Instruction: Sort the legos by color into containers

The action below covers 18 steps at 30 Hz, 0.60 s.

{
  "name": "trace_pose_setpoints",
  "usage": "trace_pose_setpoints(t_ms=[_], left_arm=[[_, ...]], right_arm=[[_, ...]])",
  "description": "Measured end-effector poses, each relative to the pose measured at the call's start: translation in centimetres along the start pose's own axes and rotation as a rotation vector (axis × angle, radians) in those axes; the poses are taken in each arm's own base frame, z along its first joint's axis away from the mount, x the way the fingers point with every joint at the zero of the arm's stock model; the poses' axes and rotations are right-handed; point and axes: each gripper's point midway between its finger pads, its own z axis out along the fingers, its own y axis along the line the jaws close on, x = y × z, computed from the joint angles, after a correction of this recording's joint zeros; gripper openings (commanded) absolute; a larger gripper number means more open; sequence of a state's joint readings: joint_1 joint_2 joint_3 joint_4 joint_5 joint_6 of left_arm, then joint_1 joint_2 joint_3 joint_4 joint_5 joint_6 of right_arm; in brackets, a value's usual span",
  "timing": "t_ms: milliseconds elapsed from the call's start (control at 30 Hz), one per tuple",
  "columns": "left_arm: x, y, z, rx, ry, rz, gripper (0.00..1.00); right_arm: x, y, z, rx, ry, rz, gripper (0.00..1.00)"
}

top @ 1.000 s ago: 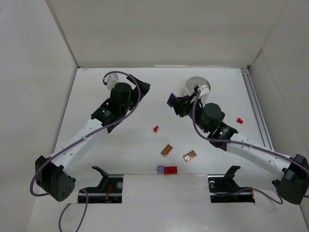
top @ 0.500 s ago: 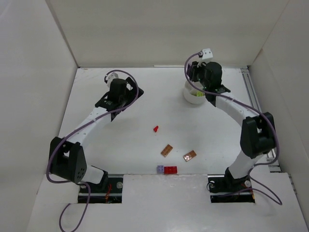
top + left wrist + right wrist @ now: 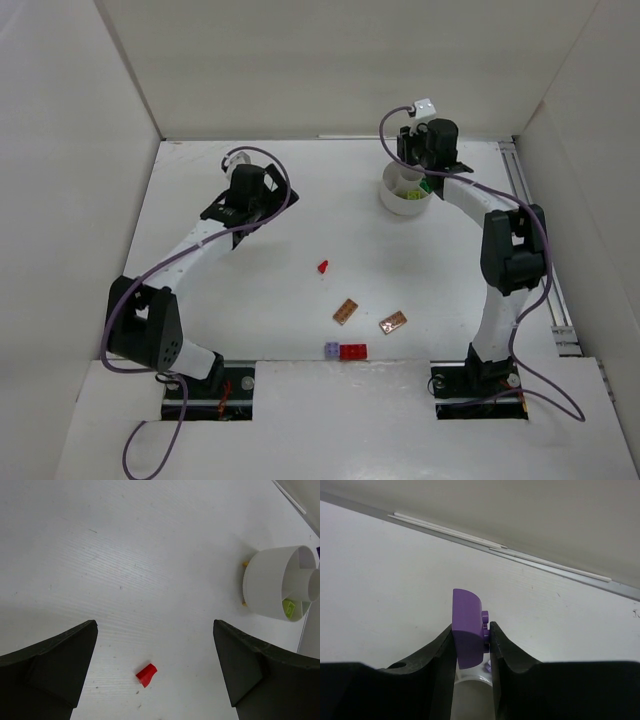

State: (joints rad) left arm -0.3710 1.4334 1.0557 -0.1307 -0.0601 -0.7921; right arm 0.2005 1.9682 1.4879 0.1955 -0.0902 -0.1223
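The purple brick should be let go where a lilac piece lies, so the right gripper next needs to go down toward the far part of the round white dish.
The round white dish (image 3: 398, 203) stands at the back right. My right gripper (image 3: 403, 146) hovers over it, shut on a purple brick (image 3: 468, 630). The dish's rim (image 3: 470, 686) and a lilac piece (image 3: 488, 667) show just below the jaws. Green bricks (image 3: 425, 185) lie in the dish. My left gripper (image 3: 252, 208) is open and empty at the back left, above the table. In the left wrist view its open gripper (image 3: 154, 630) frames a small red brick (image 3: 146, 674), with the dish (image 3: 270, 587) and a lime brick (image 3: 288, 607) to the right.
Loose on the table are a small red brick (image 3: 323, 266), two orange-brown plates (image 3: 345, 311) (image 3: 393, 322), and a lilac brick (image 3: 331, 350) touching a red brick (image 3: 353, 351) by the near edge. White walls enclose the table, and a rail (image 3: 528, 215) runs along the right side.
My right arm has swung from the table's middle to the back and carried the purple brick over the dish. My left gripper has shifted slightly back and left.
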Motion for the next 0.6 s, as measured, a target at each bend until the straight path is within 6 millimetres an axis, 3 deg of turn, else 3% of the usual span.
trace_pose_setpoints(t_ms=[600], left_arm=[[1.4, 1.3, 1.1, -0.038, 0.042, 0.012, 1.0]], right_arm=[[2.5, -1.1, -0.5, 0.05, 0.089, -0.026, 0.31]])
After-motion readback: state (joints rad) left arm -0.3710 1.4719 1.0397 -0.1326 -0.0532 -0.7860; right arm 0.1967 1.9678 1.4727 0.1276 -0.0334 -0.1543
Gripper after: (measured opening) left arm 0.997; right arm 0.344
